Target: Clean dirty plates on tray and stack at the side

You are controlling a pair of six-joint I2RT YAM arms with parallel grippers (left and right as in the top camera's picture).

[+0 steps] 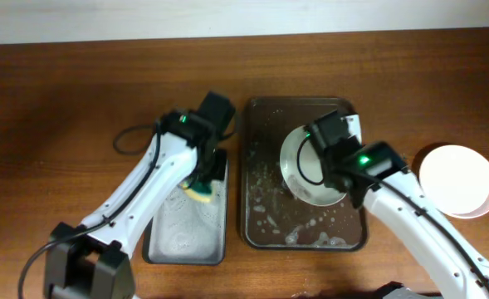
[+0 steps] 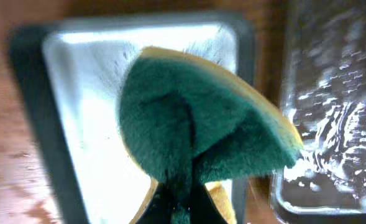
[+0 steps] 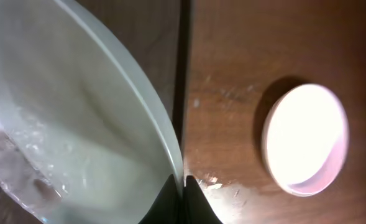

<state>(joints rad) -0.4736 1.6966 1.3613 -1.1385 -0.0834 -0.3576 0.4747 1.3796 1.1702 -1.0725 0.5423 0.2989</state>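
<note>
The left gripper lowers the sponge (image 2: 201, 124) onto the far half of the grey metal tray next and releases it inside the tray's dark rim, as that half lies below it.
A pale greenish dirty plate (image 1: 304, 170) is held tilted over the dark brown tray (image 1: 261, 208), which is flecked with suds. My right gripper (image 1: 337, 158) is shut on the plate's rim (image 3: 164, 134), its fingertips (image 3: 183, 182) pinching the edge. A pale pinkish plate sits on the bare wood to the right; it also shows in the right wrist view (image 3: 306, 138). My left gripper (image 1: 201, 178) is shut on a green and yellow sponge (image 2: 201, 124) over the grey metal tray (image 2: 77, 93).
The grey metal tray (image 1: 173, 237) lies left of the brown tray, its surface wet. The brown tray's sudsy edge (image 2: 332, 124) shows at the right of the left wrist view. Bare wood tabletop (image 1: 61, 100) surrounds both trays.
</note>
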